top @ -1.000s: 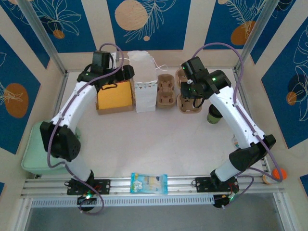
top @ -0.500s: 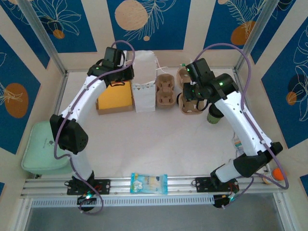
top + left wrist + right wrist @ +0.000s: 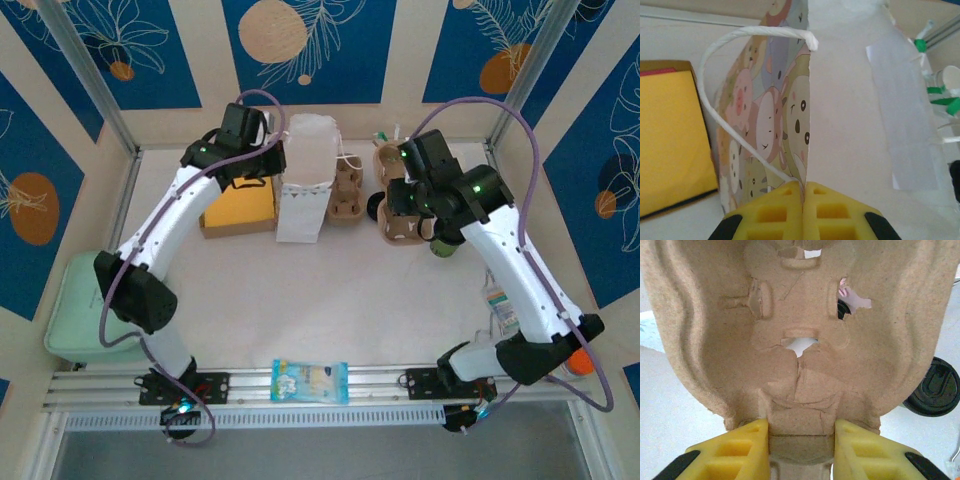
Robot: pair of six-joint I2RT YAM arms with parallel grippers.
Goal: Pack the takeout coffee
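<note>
My left gripper should pull the bag's top edge back over the open tabletop next and let go of it, because the yellow box and the second carrier crowd the bag.
The takeout coffee [image 3: 446, 243], a small cup with a green band, stands on the table to the right of the carriers, half hidden under my right arm. My right gripper [image 3: 410, 200] [image 3: 801, 427] is shut on the centre tab of a brown pulp cup carrier [image 3: 400, 222] [image 3: 800, 325]. My left gripper [image 3: 270, 160] [image 3: 803, 187] is shut on the top edge of the white paper bag [image 3: 303, 185] [image 3: 850, 100], holding its mouth up. The bag's cartoon-printed side [image 3: 775, 115] and white rope handle [image 3: 740, 37] show in the left wrist view.
A second pulp carrier [image 3: 346, 192] stands beside the bag. A yellow box [image 3: 240, 205] [image 3: 670, 140] lies left of the bag. A black round lid [image 3: 935, 387] lies by the held carrier. A snack packet [image 3: 310, 380] sits at the near rail, a mint-green container [image 3: 70, 325] at the left edge.
My left gripper has pulled the bag frontwards and a little rightwards, so the bag now stands nearer the front. My right gripper has shifted a little to the right with the carrier in it.
</note>
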